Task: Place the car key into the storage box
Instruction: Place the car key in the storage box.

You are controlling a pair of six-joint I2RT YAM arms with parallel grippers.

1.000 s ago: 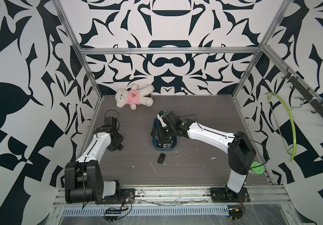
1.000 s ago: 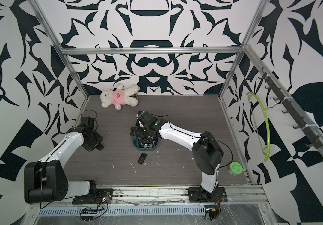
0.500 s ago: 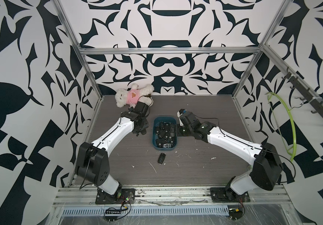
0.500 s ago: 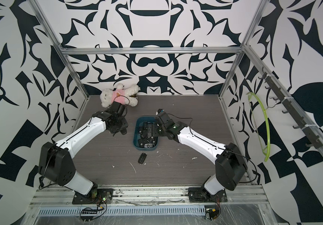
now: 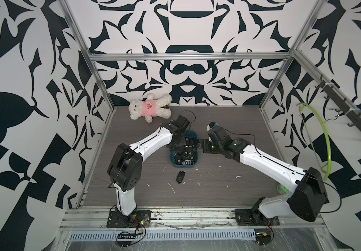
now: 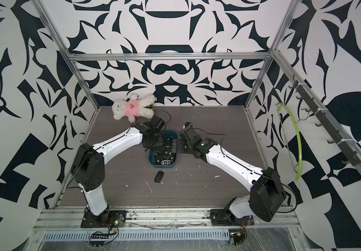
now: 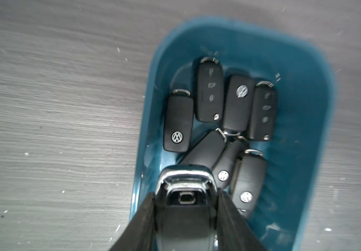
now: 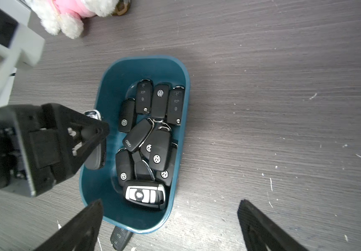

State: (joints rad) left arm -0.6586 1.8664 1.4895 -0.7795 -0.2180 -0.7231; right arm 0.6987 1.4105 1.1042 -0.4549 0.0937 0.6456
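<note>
I will next lower my left gripper into the storage box (image 5: 184, 166), toward the bare part of its bottom beside the piled keys, and release the key there.
The dark teal storage box (image 5: 184, 166) (image 6: 163, 166) stands mid-table and holds several black car keys, one with a silver face (image 8: 144, 194). My left gripper (image 7: 187, 195) (image 5: 178, 144) is shut on a black car key (image 7: 185, 191) with a chrome end. It hangs over the box's left wall (image 7: 144, 152), and the key (image 8: 97, 156) shows below its fingers in the right wrist view. My right gripper (image 8: 171, 203) (image 5: 201, 146) stands open and holds nothing, just right of the box. Another car key (image 5: 180, 176) (image 8: 119, 236) lies on the table in front of the box.
A white plush bear in a pink shirt (image 5: 149, 106) lies at the back left. A green clothes hanger (image 5: 325, 139) hangs on the right wall and a clear jar with a green lid (image 5: 283, 189) sits by the right arm's base. Patterned walls close in three sides.
My left arm swung in from the table's left side to above the box with the key. My right gripper drew back from over the box to its right side, still open.
</note>
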